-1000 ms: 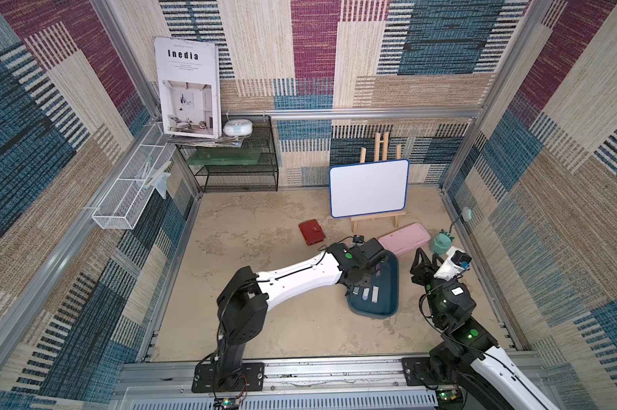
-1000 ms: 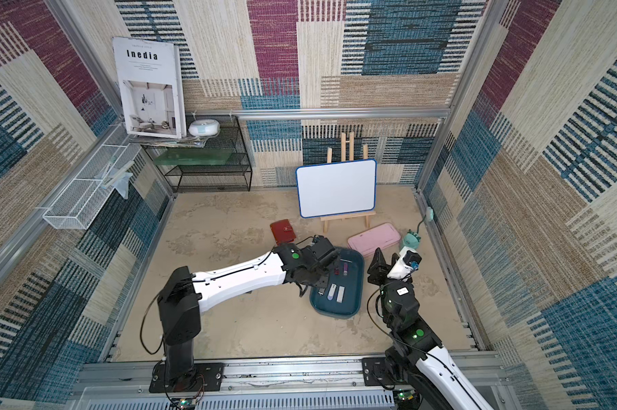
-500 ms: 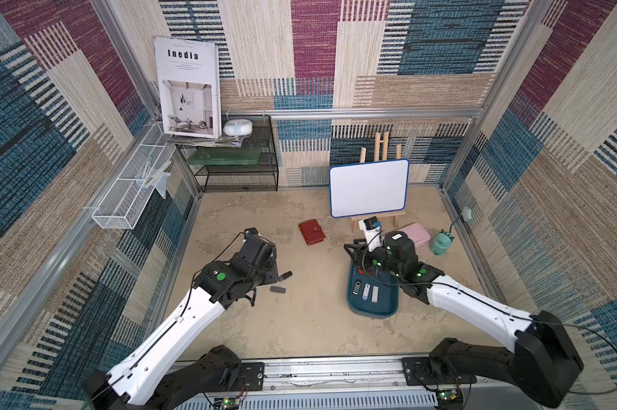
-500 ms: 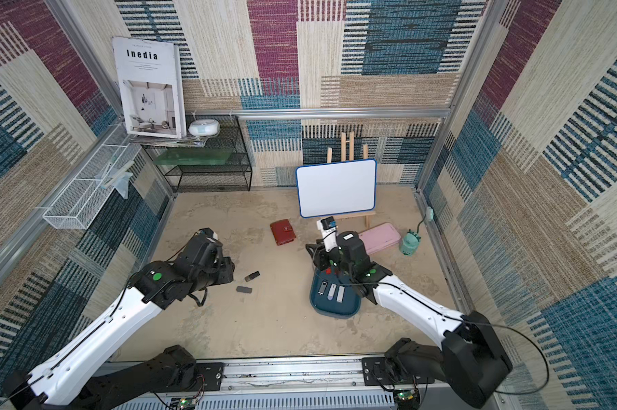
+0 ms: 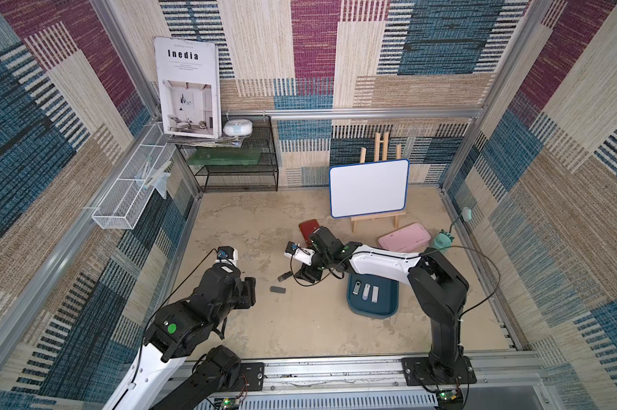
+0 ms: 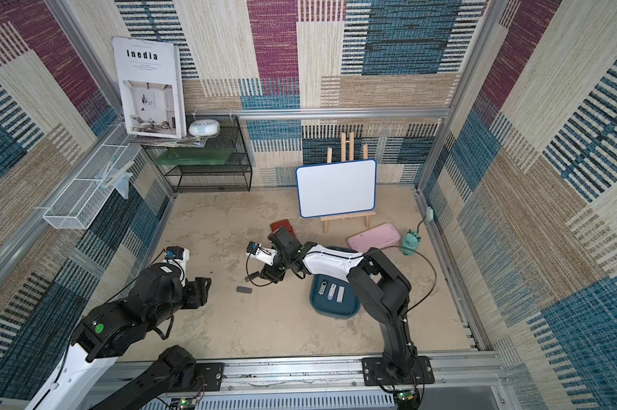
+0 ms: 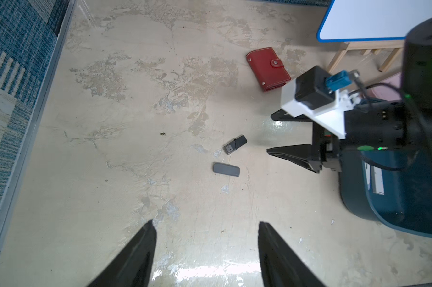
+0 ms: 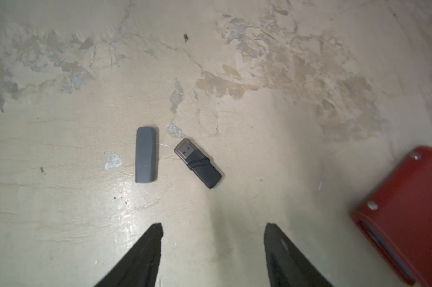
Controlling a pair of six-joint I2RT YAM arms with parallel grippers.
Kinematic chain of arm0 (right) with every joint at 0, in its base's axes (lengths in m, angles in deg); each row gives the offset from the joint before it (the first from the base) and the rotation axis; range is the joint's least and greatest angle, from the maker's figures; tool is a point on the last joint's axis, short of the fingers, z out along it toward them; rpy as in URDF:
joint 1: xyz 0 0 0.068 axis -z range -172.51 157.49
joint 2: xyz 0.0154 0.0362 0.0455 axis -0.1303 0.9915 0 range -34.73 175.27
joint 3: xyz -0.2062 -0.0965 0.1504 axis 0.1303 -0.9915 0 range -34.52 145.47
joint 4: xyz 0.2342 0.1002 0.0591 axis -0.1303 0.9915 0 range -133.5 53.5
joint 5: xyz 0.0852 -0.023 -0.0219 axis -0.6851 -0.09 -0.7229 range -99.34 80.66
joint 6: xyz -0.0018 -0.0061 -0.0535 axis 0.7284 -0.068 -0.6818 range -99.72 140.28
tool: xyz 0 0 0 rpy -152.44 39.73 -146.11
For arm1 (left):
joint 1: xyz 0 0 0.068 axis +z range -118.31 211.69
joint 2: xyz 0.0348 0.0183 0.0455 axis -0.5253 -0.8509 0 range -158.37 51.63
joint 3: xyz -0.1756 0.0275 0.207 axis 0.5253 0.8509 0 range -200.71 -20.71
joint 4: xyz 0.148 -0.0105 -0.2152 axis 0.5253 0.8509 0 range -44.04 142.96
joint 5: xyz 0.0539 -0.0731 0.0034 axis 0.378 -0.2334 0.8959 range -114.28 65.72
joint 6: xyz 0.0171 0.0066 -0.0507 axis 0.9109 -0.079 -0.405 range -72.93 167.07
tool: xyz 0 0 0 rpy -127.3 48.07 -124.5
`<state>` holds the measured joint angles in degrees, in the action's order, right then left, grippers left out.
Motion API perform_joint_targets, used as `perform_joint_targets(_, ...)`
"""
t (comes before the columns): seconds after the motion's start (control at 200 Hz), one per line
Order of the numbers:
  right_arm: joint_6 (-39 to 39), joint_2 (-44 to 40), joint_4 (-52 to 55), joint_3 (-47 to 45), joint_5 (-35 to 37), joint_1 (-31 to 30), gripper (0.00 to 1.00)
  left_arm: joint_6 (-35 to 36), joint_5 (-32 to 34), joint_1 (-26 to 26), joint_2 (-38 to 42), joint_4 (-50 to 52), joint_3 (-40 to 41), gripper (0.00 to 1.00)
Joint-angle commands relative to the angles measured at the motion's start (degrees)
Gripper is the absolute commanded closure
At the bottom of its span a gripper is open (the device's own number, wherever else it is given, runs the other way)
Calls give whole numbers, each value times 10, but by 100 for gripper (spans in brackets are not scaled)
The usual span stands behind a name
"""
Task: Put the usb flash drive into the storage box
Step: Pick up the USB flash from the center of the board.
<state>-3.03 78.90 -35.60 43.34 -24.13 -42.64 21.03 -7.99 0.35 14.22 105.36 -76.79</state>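
Note:
Next, my right gripper reaches down over the middle of the black drive (image 5: 284,277) (image 8: 197,163), turning its fingers along the long sides, since the drive lies slanted to them.
Two usb flash drives lie loose on the floor: a black one with a bare plug (image 8: 197,162) (image 5: 284,276) and a capped grey one (image 8: 146,155) (image 5: 277,289). My right gripper (image 8: 213,225) (image 5: 298,276) hovers open just short of the black drive, with nothing between its fingers. My left gripper (image 7: 205,222) (image 5: 253,293) is open and empty, farther back from both drives. The teal storage box (image 5: 371,309) (image 7: 404,198) sits to the right under my right arm, with at least five drives (image 5: 365,291) inside, some hidden by the arm.
A red wallet (image 5: 307,227) (image 8: 404,211) lies just behind the right wrist. Behind it stands a whiteboard on a wooden easel (image 5: 369,188). A pink case (image 5: 404,238) and a small teal figure (image 5: 442,241) are at the back right. A wire shelf (image 5: 239,167) fills the back left corner.
My right gripper swung left from the right of the storage box to the loose drives on the floor. My left arm drew back toward the front left and its jaws opened wider.

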Motion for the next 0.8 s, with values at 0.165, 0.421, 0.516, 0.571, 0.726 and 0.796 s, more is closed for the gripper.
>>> perform_joint_targets(0.165,-176,98,118,125,-39,-7,30,9,-1,0,7,-14,4,31)
perform_joint_targets(0.421,-222,148,139,192,-65,-8,32,5,12,1,3,-10,4,31)
perform_joint_targets(0.516,-227,177,172,229,-68,-10,35,6,14,0,4,-10,4,31)
perform_joint_targets(0.571,-231,191,186,245,-72,-10,37,5,16,0,4,-9,4,31)
perform_joint_targets(0.726,-243,214,220,273,-74,-10,43,4,21,0,3,-8,4,31)
perform_joint_targets(0.796,-246,223,240,285,-79,-11,46,4,22,1,3,-8,3,31)
